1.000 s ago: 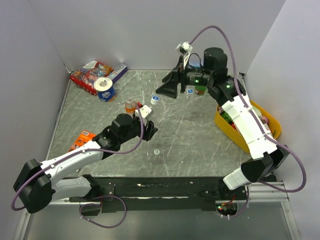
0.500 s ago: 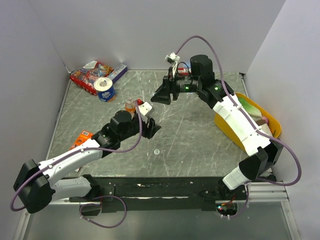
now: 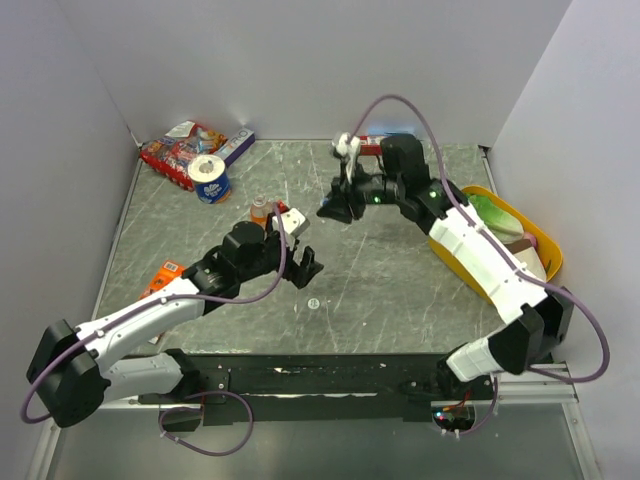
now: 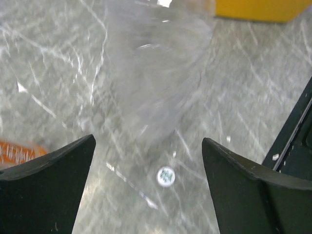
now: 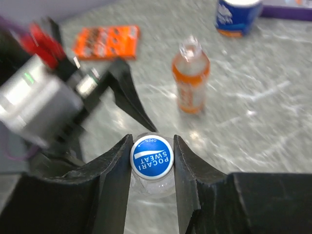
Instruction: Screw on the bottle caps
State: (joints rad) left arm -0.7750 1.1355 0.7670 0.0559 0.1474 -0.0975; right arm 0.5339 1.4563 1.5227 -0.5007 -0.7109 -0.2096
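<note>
The clear bottle is hanging above the table by its blue bottle cap, so my right gripper needs to go down next toward the bare tabletop below and let go of the cap.
In the right wrist view my right gripper is shut on a blue bottle cap that sits on the neck of a clear bottle. My left gripper is open with nothing between its fingers, and the clear bottle shows blurred just beyond it. A white cap lies on the table under it. The orange bottle stands upright and uncapped farther back. From above, the right gripper covers the clear bottle, the left gripper is just left of it, and the orange bottle and the white cap show.
A blue-and-white can and snack packs lie at the back left. An orange packet lies by the left arm. A yellow bin with items stands at the right edge. Grey walls close off the back and sides.
My right gripper came down over the blue cap and closed on it. My left gripper, shut before, has opened and drawn back from the clear bottle.
</note>
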